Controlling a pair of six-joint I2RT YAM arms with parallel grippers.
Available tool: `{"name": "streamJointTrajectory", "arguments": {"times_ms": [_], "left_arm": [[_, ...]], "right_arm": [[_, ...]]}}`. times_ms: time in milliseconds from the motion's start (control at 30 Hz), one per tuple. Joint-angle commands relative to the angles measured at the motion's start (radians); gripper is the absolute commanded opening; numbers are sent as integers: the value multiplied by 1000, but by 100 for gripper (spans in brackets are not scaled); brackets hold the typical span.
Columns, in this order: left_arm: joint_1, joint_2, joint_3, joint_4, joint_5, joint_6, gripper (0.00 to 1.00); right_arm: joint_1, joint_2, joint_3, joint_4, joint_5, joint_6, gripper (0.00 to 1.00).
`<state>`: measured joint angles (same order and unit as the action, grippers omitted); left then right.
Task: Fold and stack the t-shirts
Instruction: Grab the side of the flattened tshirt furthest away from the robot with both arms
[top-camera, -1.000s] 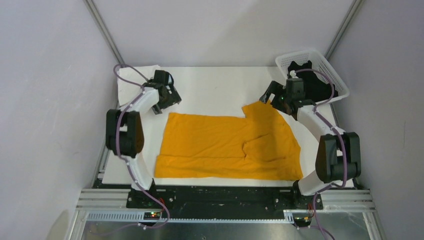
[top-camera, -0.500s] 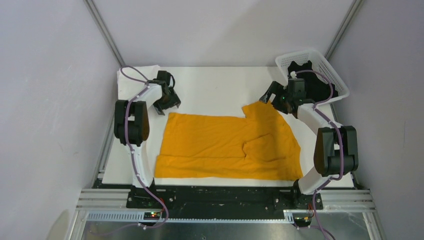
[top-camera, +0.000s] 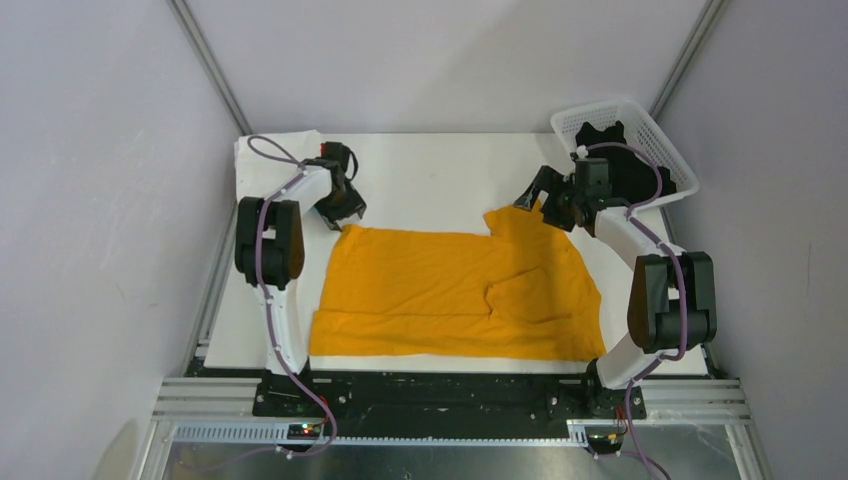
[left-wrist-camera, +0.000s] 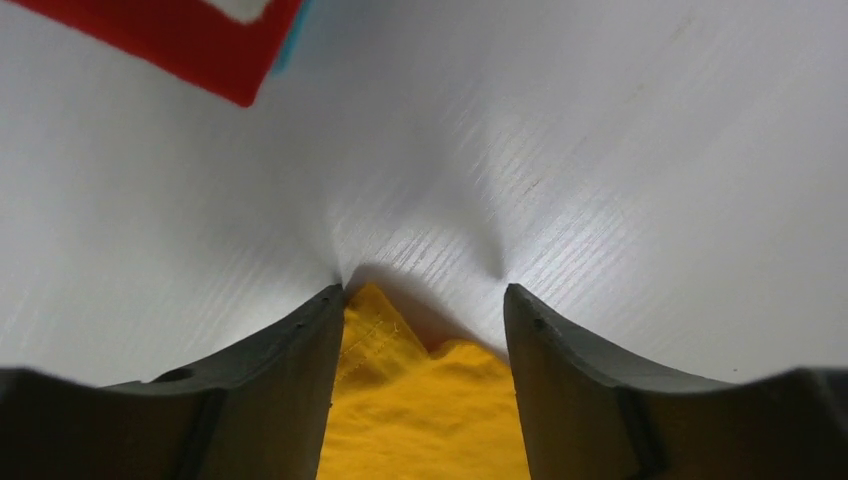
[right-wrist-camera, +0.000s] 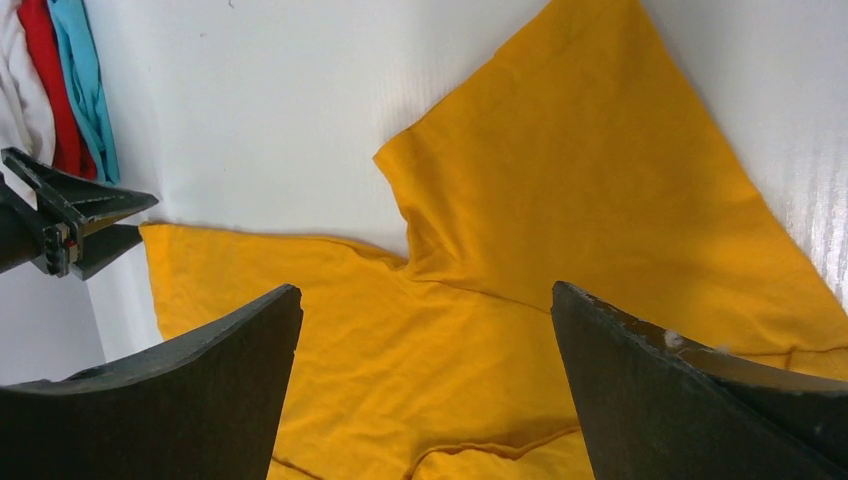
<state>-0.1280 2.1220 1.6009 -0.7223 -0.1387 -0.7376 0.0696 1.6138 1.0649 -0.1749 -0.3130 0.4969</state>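
Observation:
I need to move my right gripper outward and then lower it onto the sleeve's far corner (top-camera: 534, 205) (right-wrist-camera: 603, 12). My open fingers are above the t-shirt, short of that corner.
A mustard-yellow t-shirt (top-camera: 450, 290) lies spread flat on the white table (top-camera: 440, 170). My left gripper (top-camera: 345, 213) stands tips-down at the shirt's far left corner. In the left wrist view that corner (left-wrist-camera: 400, 380) sits between the left gripper's (left-wrist-camera: 425, 292) parted fingers, against the left one. My right gripper (top-camera: 535, 195) hangs wide open above the far right sleeve (right-wrist-camera: 560, 200), apart from the cloth, in the right wrist view too (right-wrist-camera: 425, 290). A black t-shirt (top-camera: 625, 165) lies in the basket. Folded t-shirts (top-camera: 265, 155) are stacked at the far left, the red one (left-wrist-camera: 180, 40) showing at an edge.
A white lattice basket (top-camera: 640, 115) sits at the table's far right corner, close behind the right arm. The folded stack shows red and light-blue edges (right-wrist-camera: 60, 90) in the right wrist view. Bare white table lies between the two grippers at the back.
The left gripper has come down and toward the shirt's far left corner, its fingers narrowing around it. The right gripper has lowered slightly and stays open.

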Motion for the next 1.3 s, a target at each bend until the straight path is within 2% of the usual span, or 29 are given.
{"name": "streamJointTrajectory", "arguments": {"times_ms": [0, 100, 300, 333, 400, 533, 700, 833, 1000, 1133, 1267], "left_arm": [[-27, 12, -29, -34, -16, -63, 60], [-28, 0, -73, -35, -12, -71, 49], [-40, -23, -101, -35, -33, -69, 17], [-42, -26, -101, -35, -39, -67, 8], [-44, -36, -98, -35, -46, -63, 1], [-58, -60, -97, -34, -82, -33, 0], [-75, -139, -127, -33, -162, -7, 0], [-84, -183, -147, -32, -193, 6, 0], [-106, -193, -153, -31, -202, 15, 0], [-112, -195, -158, -31, -205, 10, 0], [-118, -198, -164, -32, -204, 5, 0]], "right_arm": [[0, -29, 26, -6, -39, 3, 99], [5, -32, 25, -6, -37, 4, 99], [18, -32, 25, 9, 5, -12, 99], [20, -30, 24, 22, 15, -16, 99], [28, -23, 28, 49, 33, -39, 100], [56, 35, 81, 61, 136, -130, 99], [92, 201, 276, -1, 272, -211, 100], [120, 395, 471, -158, 417, -236, 100], [127, 563, 733, -355, 507, -192, 100], [133, 621, 789, -422, 540, -181, 100], [138, 674, 829, -516, 551, -167, 93]]}}
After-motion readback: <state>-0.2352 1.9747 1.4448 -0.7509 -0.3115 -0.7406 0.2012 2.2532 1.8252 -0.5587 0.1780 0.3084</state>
